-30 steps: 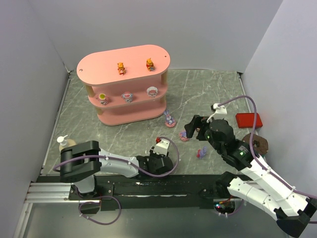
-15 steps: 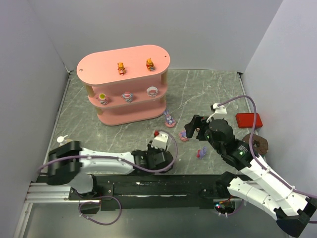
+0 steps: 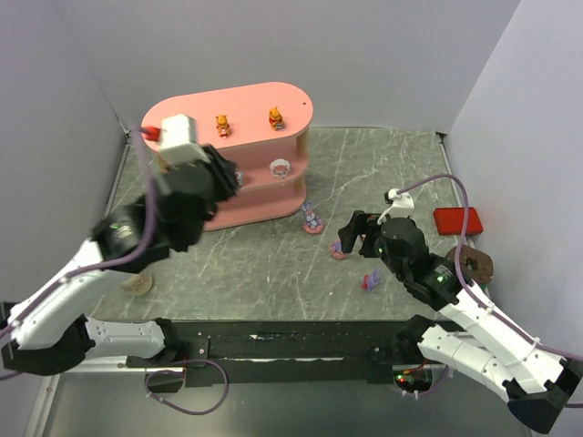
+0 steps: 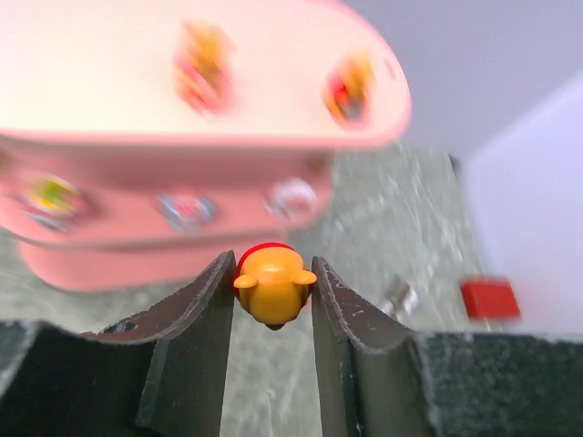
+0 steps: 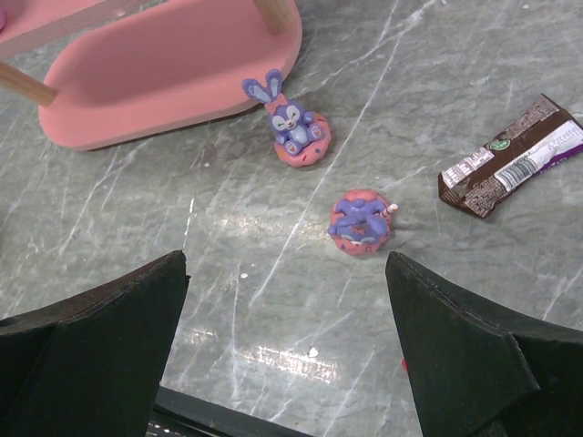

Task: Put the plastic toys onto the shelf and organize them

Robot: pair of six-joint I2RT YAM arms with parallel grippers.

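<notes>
The left gripper moves outward and to the left in the top view onto the top level's empty end (image 3: 170, 111) (image 4: 86, 84) next, because matching bears stand on that level.
My left gripper (image 4: 271, 273) is shut on an orange-yellow bear (image 4: 271, 289) and hangs in front of the pink shelf (image 3: 260, 100) above top-tier height. Two more bears (image 3: 221, 125) (image 3: 275, 117) stand on the top tier. A pink-white toy (image 3: 281, 167) shows on the middle tier; the left arm hides the rest of that tier from above. Three purple toys (image 3: 312, 218) (image 3: 340, 248) (image 3: 370, 280) lie on the floor. My right gripper (image 5: 284, 264) stands open above the floor, short of the round purple toy (image 5: 361, 221) and the purple bunny (image 5: 293, 127).
A red flat box (image 3: 457, 220) lies at the right wall, with a brown-wrapped snack bar (image 5: 510, 159) near it. A tan object (image 3: 138, 285) sits half hidden under the left arm. Grey walls close in both sides and the back.
The left arm has risen from the near table edge and swung up to the shelf front, carrying the bear. The right arm has hardly moved.
</notes>
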